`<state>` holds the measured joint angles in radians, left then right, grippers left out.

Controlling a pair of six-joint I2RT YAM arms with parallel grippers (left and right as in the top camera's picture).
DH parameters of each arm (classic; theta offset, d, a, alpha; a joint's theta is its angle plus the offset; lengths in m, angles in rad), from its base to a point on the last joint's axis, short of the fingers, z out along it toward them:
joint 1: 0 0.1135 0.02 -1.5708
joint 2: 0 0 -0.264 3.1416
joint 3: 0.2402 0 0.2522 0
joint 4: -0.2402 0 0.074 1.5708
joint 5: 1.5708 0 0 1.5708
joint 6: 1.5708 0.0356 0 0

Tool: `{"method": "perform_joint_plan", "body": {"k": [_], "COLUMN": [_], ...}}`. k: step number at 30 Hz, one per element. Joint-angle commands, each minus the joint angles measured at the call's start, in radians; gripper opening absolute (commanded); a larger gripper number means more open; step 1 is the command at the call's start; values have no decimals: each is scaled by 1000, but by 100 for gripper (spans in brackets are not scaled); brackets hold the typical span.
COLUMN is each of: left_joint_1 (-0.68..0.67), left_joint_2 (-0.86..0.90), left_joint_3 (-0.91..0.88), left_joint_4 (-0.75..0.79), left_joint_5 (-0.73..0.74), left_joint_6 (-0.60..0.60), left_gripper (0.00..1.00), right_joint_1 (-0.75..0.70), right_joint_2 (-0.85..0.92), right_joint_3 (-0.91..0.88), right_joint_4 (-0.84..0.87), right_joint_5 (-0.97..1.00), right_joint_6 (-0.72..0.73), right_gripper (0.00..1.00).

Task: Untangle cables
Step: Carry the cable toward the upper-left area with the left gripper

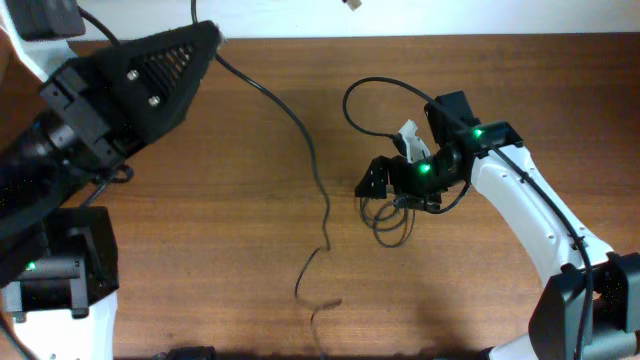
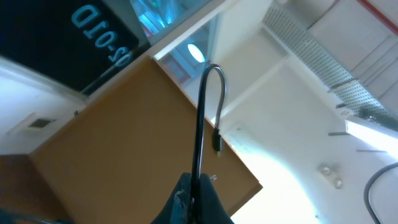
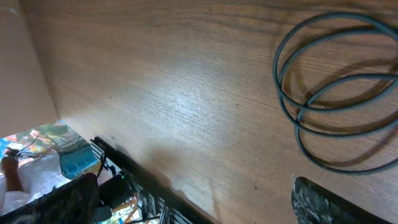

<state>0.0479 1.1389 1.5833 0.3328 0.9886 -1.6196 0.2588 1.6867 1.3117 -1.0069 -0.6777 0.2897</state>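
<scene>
My left gripper will first go down, tilting its fingers down toward the table, and then let go of the thin black cable point(image 1: 318, 170) to get it onto the table.
My left gripper point(image 2: 198, 190) is lifted high above the table and is shut on a thin black cable point(image 2: 202, 112). That cable rises from the fingers, arches over, and ends in a small plug point(image 2: 217, 143). Overhead, this cable point(image 1: 318, 170) trails from the left gripper point(image 1: 207, 38) down across the table to a crooked end near the front. A second cable lies coiled in loose loops point(image 1: 390, 222) point(image 3: 336, 93) on the wood. My right gripper point(image 1: 386, 165) point(image 3: 196, 205) hovers open just beside the coil with nothing between its fingers point(image 3: 323, 202).
The wooden table point(image 1: 200, 250) runs to a front edge close to the long cable's end. A black lead point(image 1: 375, 85) arcs behind the right arm. The left arm's base point(image 1: 60, 270) stands at the front left, the right arm's base point(image 1: 590, 310) at the front right.
</scene>
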Motion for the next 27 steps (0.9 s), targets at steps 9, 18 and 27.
{"method": "perform_joint_plan", "body": {"k": [9,18,27], "left_joint_1": [0,0,0], "left_joint_2": [112,275,384], "left_joint_3": [11,11,7], "left_joint_4": [-1162,-1513,-1683], "left_joint_5": [-386,-908,-908], "left_joint_6": [1076,1114,1121], "left_gripper": [0,22,99], "right_joint_1": [6,34,161], "right_joint_2": [2,3,3], "right_joint_3": [-1,-1,-1], "right_joint_4": [-61,-66,35], "right_joint_5": [118,152,154], "right_joint_6": [3,-3,-2], "right_gripper": [98,98,98]}}
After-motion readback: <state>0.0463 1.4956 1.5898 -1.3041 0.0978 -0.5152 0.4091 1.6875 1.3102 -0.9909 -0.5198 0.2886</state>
